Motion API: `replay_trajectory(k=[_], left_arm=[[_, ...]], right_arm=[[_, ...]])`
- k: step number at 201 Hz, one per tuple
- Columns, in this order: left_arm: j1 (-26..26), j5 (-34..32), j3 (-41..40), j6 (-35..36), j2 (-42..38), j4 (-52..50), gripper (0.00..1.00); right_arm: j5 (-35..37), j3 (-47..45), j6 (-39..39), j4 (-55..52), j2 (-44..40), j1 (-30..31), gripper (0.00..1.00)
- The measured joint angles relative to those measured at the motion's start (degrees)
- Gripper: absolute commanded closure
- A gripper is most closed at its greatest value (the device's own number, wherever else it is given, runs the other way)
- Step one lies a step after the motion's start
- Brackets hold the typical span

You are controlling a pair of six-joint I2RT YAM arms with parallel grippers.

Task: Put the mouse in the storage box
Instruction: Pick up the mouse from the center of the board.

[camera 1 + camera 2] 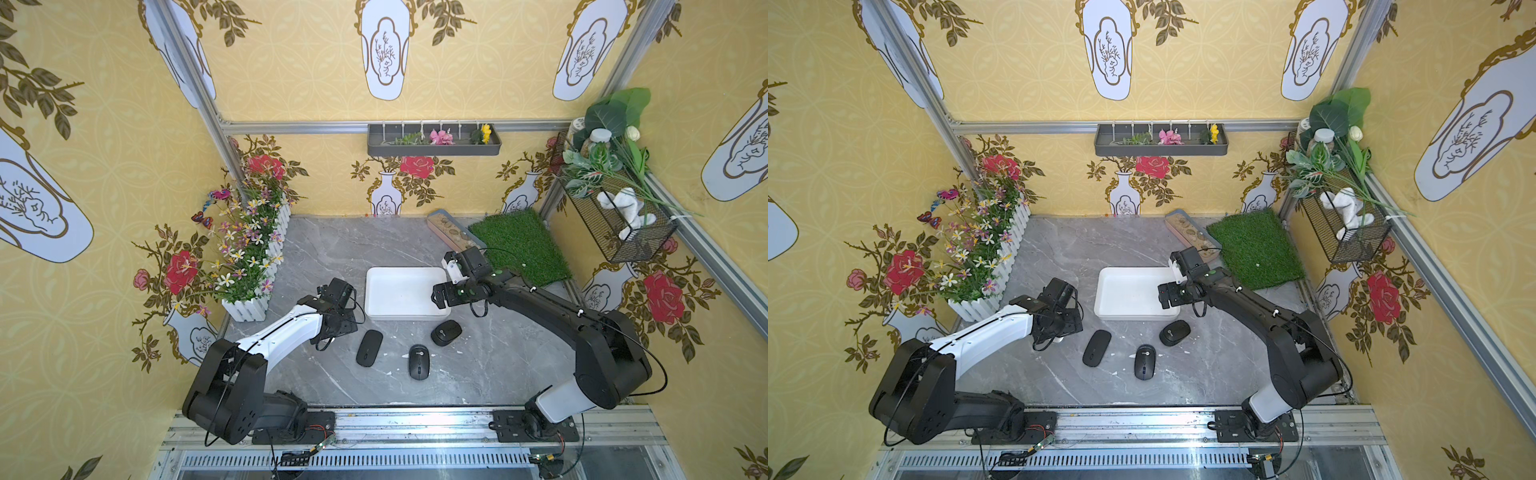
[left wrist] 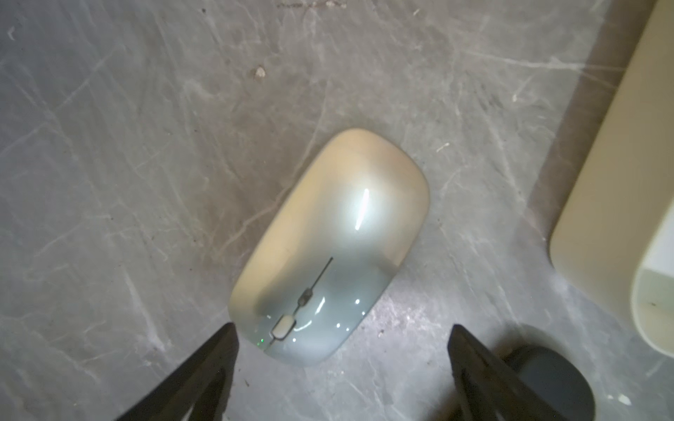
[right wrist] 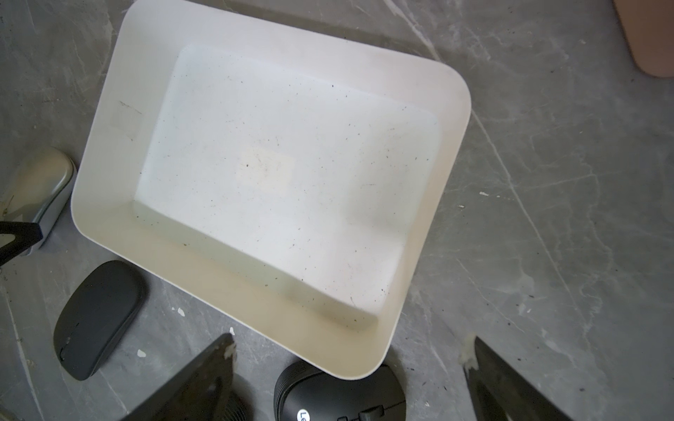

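My left gripper should move outward and down over the white mouse's middle next and then close, since so far only the wheel end (image 2: 293, 319) lies near the open fingers.
A glossy white mouse (image 2: 328, 248) lies on the grey marble table, and my left gripper (image 2: 342, 335) hangs open just above its wheel end, one finger on either side and neither touching. In both top views the left wrist hides this mouse. The white storage box (image 1: 405, 293) stands empty at mid-table. My right gripper (image 3: 352, 342) is open with nothing in it, above the box's near right corner (image 3: 364, 364). Three black mice lie in front of the box: a flat one (image 1: 369, 348), one with a wheel (image 1: 419, 361) and a round one (image 1: 446, 332) against the box's rim.
A white picket planter of flowers (image 1: 253, 257) lines the left side. A grass mat (image 1: 521, 247) and a pink tray of pebbles (image 1: 451, 232) sit at the back right. A wire basket (image 1: 619, 224) and a dark trough (image 1: 434, 143) hang on the walls.
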Motion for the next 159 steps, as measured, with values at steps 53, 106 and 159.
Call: replay_trajectory(k=[53,106,159], left_arm=[[8.1,5.6,1.2,4.4,2.4,2.8,0.12],[8.9,10.7,5.7,9.0,10.3,0.4,0.25],[8.9,12.6,7.9,10.1,13.0,-1.6,0.43]], right_arm=[[0.1,0.0,0.1,1.0,-0.3,0.0,0.03],[1.4,-0.6,0.1,1.7,-2.2,0.0,0.03],[1.9,-0.9,0.3,2.5,-2.8,0.1,0.03]])
